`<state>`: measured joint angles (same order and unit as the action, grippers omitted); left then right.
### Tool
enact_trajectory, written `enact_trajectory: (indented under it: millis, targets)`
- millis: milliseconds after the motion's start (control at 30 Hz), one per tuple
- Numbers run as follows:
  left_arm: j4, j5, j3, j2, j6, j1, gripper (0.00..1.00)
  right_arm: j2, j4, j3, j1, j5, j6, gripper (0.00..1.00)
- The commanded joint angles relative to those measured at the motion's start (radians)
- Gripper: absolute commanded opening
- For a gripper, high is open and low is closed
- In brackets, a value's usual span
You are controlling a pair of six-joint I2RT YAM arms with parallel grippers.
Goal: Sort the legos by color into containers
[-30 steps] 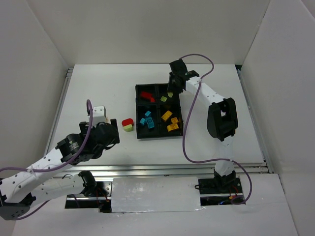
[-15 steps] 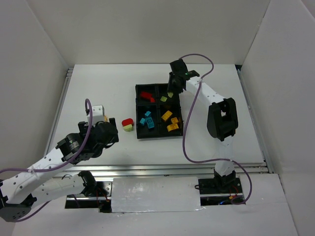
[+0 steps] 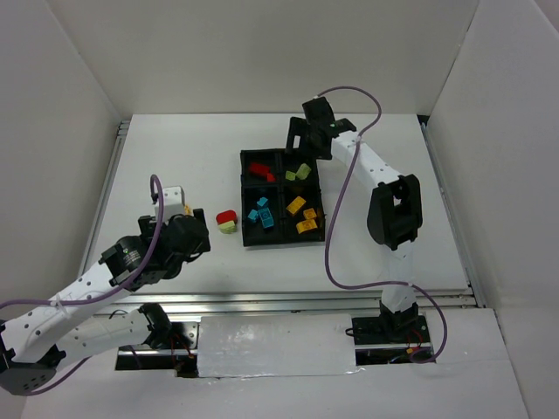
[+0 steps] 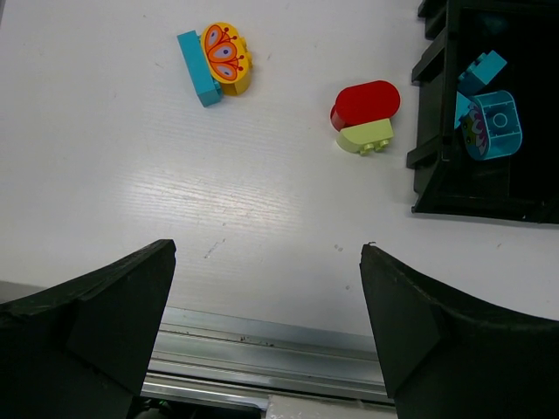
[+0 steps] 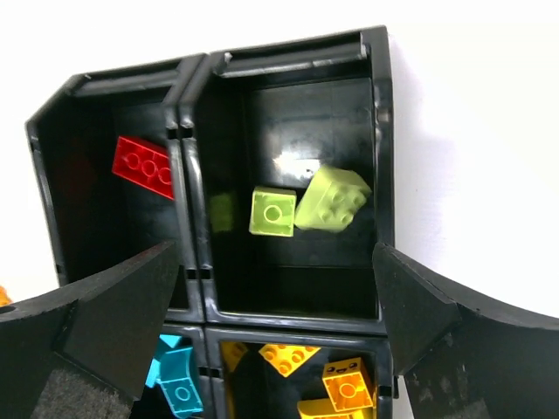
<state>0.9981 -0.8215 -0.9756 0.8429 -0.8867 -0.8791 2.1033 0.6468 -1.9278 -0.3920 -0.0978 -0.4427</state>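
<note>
The cyan and orange legos that touch are farther outward and lower down, so the robot's left gripper will next move outward, turn to match their slant and go down over both.
The black tray (image 3: 244,201) holds legos. Two red legos (image 5: 142,166) lie in the far-left compartment and two lime green legos (image 5: 333,199) in the far-right. Cyan legos (image 5: 179,374) fill the near-left and orange-yellow legos (image 5: 349,381) the near-right. My right gripper (image 5: 275,262) hangs open and empty above the far-right compartment. On the table left of the tray, a red lego (image 4: 365,103) touches a lime green lego (image 4: 367,137). Farther left a cyan lego (image 4: 198,68) touches an orange one (image 4: 227,57). My left gripper (image 4: 267,249) is open over bare table.
An aluminium rail (image 4: 262,349) runs along the table's near edge just below my left fingers. White walls close in the table on three sides. A purple cable (image 3: 345,192) loops along the right arm beside the tray.
My right gripper has opened and let go of a lime green lego, which now lies in the far-right compartment. The gripper has pulled up and back a little. The left arm barely moved.
</note>
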Motion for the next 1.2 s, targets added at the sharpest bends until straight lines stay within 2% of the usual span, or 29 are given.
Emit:
enact_trajectory:
  millis: [0, 133, 233, 267, 300, 367, 400, 467, 600, 733, 867, 1033, 1167]
  targets:
    - [-0.024, -0.005, 0.003, 0.002, 0.017, 0.009, 0.99, 0.006, 0.017, -0.094, 0.005, -0.017, 0.013, 1.00]
    - [-0.024, 0.004, 0.005, 0.008, 0.003, 0.032, 1.00, -0.083, 0.031, -0.065, -0.024, 0.000, 0.009, 1.00]
    - [-0.033, 0.054, 0.012, 0.044, -0.050, 0.094, 1.00, -0.263, -0.030, 0.096, -0.045, 0.021, -0.016, 1.00]
    - [-0.036, 0.068, 0.034, 0.056, -0.105, 0.121, 0.99, -0.317, -0.054, 0.210, -0.050, 0.029, -0.024, 1.00]
    - [-0.077, 0.085, 0.047, 0.070, -0.127, 0.130, 1.00, -0.436, -0.112, 0.269, -0.054, 0.059, -0.030, 1.00]
    - [-0.165, 0.165, 0.109, 0.126, -0.135, 0.193, 1.00, -0.544, -0.145, 0.405, -0.073, 0.076, -0.036, 1.00]
    - [-0.218, 0.215, 0.124, 0.158, -0.114, 0.222, 0.99, -0.633, -0.153, 0.438, -0.082, 0.078, -0.040, 1.00]
    - [-0.352, 0.310, 0.144, 0.266, -0.097, 0.296, 1.00, -0.705, -0.148, 0.505, -0.111, 0.093, -0.037, 1.00]
    - [-0.383, 0.249, 0.081, 0.464, -0.167, 0.327, 0.99, -0.857, -0.112, 0.591, -0.162, 0.122, -0.033, 1.00]
    - [-0.361, 0.209, 0.015, 0.594, -0.218, 0.410, 0.99, -0.948, -0.145, 0.696, -0.196, 0.156, -0.041, 1.00]
    - [-0.429, 0.235, -0.046, 0.656, -0.108, 0.540, 1.00, -0.970, -0.144, 0.745, -0.215, 0.155, -0.047, 1.00]
    - [-0.533, 0.383, -0.103, 0.768, 0.064, 0.690, 0.99, -0.965, -0.162, 0.767, -0.228, 0.181, -0.050, 1.00]
    - [-0.523, 0.380, -0.164, 0.857, 0.100, 0.738, 1.00, -0.953, -0.161, 0.765, -0.242, 0.208, -0.039, 1.00]
